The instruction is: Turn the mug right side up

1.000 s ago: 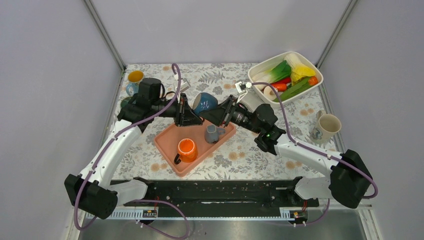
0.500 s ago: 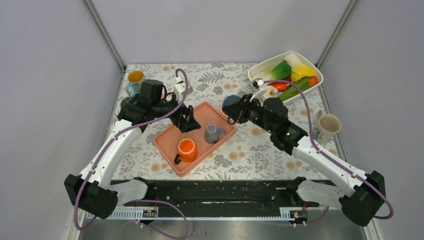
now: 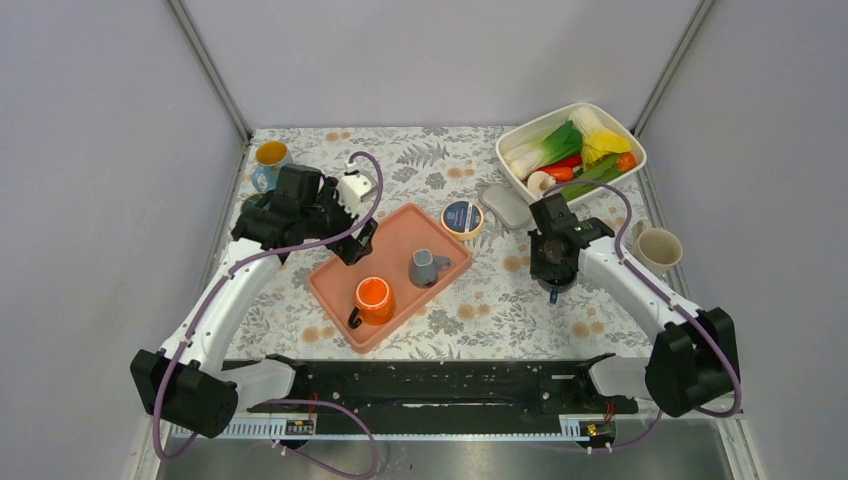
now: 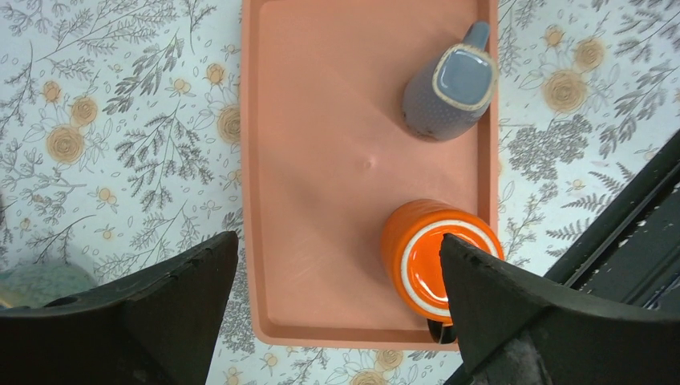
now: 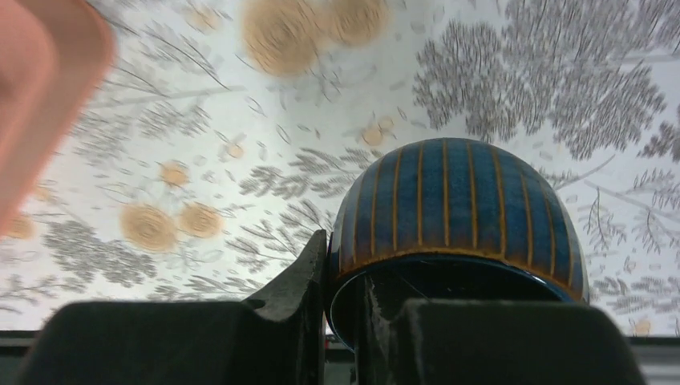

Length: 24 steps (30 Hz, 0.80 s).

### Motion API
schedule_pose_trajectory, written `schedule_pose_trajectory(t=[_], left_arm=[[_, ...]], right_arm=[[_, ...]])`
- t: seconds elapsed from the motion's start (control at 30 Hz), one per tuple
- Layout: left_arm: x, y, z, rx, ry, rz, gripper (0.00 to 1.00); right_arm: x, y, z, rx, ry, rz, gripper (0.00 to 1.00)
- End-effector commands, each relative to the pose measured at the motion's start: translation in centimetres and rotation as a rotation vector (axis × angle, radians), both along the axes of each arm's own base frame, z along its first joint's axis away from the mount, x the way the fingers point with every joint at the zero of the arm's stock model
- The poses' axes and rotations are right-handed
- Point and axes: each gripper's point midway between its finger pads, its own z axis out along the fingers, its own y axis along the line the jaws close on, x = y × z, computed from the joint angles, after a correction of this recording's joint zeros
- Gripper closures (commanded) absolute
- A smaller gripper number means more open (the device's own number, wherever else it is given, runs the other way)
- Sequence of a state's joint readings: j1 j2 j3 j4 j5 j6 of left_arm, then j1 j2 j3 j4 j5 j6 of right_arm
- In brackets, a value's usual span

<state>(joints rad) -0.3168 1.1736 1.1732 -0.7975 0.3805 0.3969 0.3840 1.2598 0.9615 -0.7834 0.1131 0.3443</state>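
The mug's bottom faces down, so I should next move my right gripper back and down to the open tablecloth below it, toward my base, and release the mug.
The mug (image 5: 457,200) is dark blue with thin tan stripes. My right gripper (image 5: 341,269) is shut on its rim, one finger outside the wall and one inside. The mug's mouth faces the wrist camera and its bottom points down at the flowered tablecloth, right of the tray. In the top view my right gripper (image 3: 553,283) points down and hides most of the mug. My left gripper (image 3: 352,243) hangs open and empty above the salmon tray (image 3: 400,235). In the left wrist view the left gripper (image 4: 338,241) has its jaws spread wide over the tray (image 4: 321,144).
An orange mug (image 3: 372,297) and a grey mug (image 3: 425,267) stand on the tray. A round blue disc with a tan rim (image 3: 462,218) and a grey oval (image 3: 505,205) lie behind it. A white bin of vegetables (image 3: 640,160) is far right, a beige mug (image 3: 655,250) right, a yellow-blue cup (image 3: 270,158) far left.
The left gripper has opened, let go of the blue mug and drawn back over the tray. The right gripper has carried the mug right and down, turning it mouth up.
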Motion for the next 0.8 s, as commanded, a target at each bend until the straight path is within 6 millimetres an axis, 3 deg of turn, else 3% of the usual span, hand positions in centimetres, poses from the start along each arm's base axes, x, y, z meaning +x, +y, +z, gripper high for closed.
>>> schedule_pose_trajectory(t=[0.0,0.27,0.47,0.6,0.77], left_arm=[[0.5,1.3,-0.3,0.059,-0.037,0.014,0.01],[0.5,1.8,-1.6,0.094,-0.022,0.009,0.01],[0.3,1.8,-2.0,0.103,-0.005,-0.003,0.01],[-1.0,1.9,-2.6,0.119,0.045,-0.040,0.01],[-4.4,2.2,-3.3,0.149,0.134,-0.124,0.01]], right_arm=[[-3.1,-2.2,-3.1,-0.098,0.179,-0.054,1.00],[-6.3,-2.5,-7.0,-0.046,0.256,-0.178,1.00],[-7.0,-1.8,-8.8,0.035,0.275,-0.184,0.97],[-6.8,-1.8,-8.5,0.049,0.260,-0.186,0.50],[-6.9,-2.9,-6.0,0.010,0.218,-0.201,0.30]])
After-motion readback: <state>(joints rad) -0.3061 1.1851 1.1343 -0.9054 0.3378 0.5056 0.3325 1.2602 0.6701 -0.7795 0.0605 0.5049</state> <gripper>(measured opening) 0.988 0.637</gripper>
